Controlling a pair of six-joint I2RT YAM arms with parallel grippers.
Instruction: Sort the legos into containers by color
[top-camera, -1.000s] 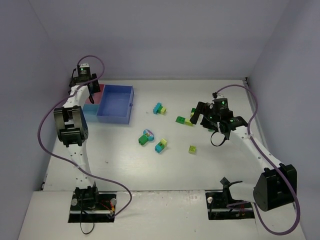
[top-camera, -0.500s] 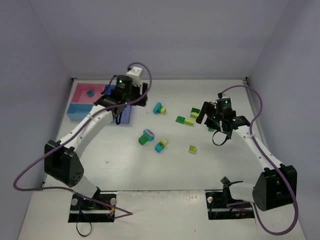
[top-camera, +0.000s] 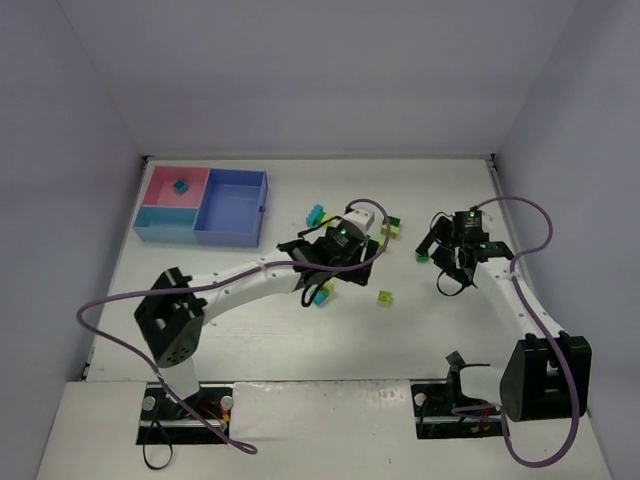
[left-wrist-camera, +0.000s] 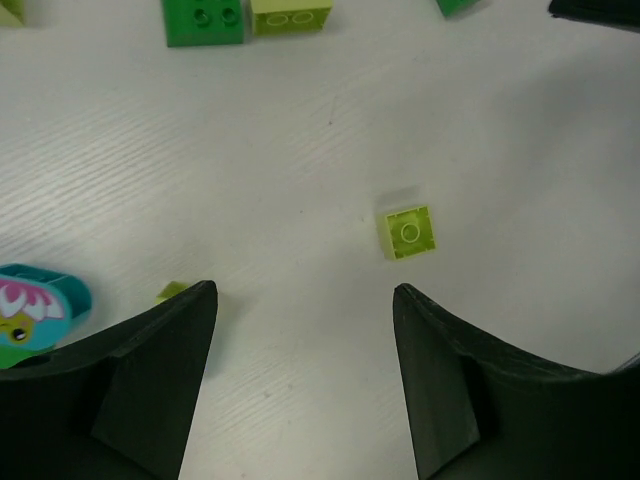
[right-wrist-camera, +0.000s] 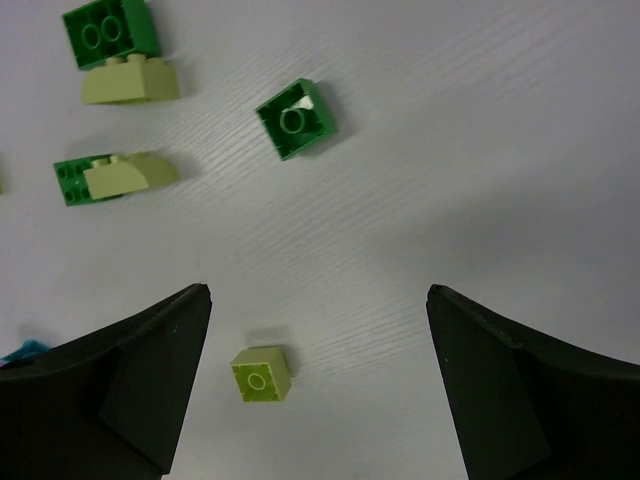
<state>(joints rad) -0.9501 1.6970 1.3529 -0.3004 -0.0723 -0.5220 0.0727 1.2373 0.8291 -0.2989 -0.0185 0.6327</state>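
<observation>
The small yellow-green brick (top-camera: 385, 297) (left-wrist-camera: 410, 232) has bare table all around it, so next I will move my left gripper down and to the right in the top view around it and close.
Legos lie scattered mid-table. A small yellow-green brick (top-camera: 385, 297) (left-wrist-camera: 410, 232) (right-wrist-camera: 260, 373) lies alone between both arms. My left gripper (top-camera: 341, 263) (left-wrist-camera: 302, 292) hovers open and empty just left of it, over a teal and green pair (top-camera: 322, 292) and a teal piece (left-wrist-camera: 35, 310) with a flower sticker. My right gripper (top-camera: 441, 261) (right-wrist-camera: 318, 292) is open and empty beside a dark green brick (top-camera: 423, 256) (right-wrist-camera: 296, 118). The containers stand far left: a pink tray (top-camera: 160, 192) holding one teal brick (top-camera: 181, 187), a light-blue tray (top-camera: 165, 218) and a larger blue tray (top-camera: 232, 208).
A teal and yellow-green pair (top-camera: 318, 215) lies behind the left wrist. Green and yellow-green pairs (top-camera: 390, 228) (right-wrist-camera: 115, 52) (left-wrist-camera: 248, 18) lie between the two grippers. Walls enclose the table at the back and sides.
My left arm has swung from over the trays at the far left to the middle of the table. The right gripper has drifted a little rightward and nearer.
</observation>
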